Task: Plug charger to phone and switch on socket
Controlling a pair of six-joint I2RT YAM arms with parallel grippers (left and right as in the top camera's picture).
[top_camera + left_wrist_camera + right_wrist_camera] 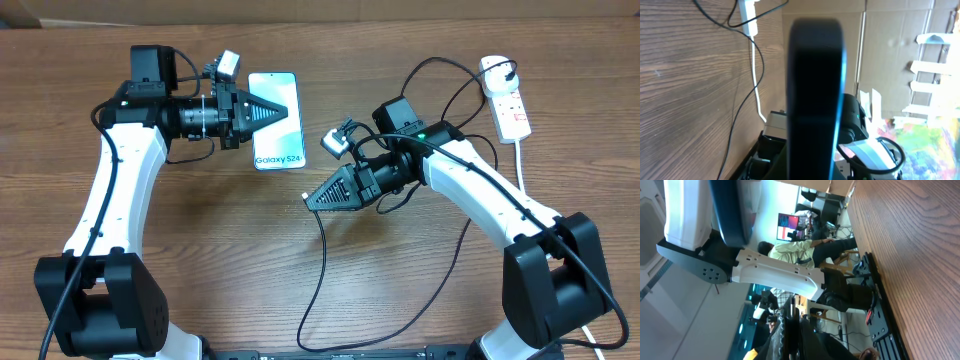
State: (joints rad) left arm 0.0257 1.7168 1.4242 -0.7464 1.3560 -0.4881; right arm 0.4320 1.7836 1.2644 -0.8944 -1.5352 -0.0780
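I need to move my right gripper away from the phone next, tip its fingers down and lower it to release the charger connector on the tabletop, because bare wood is below.
The phone has a light-blue screen with dark text and sits at the upper middle of the overhead view. My left gripper is shut on it. In the left wrist view the phone shows edge-on, dark, rising from between the fingers. My right gripper is shut on the charger connector, below and right of the phone and apart from it. The black charger cable hangs from it toward the front edge. The socket, a white strip with red markings, lies at the far right.
A black cable loops from the socket's round end behind my right arm. The socket's thick white cord runs toward the front right. The socket and its cord also show in the left wrist view. The wooden table lies under both arms.
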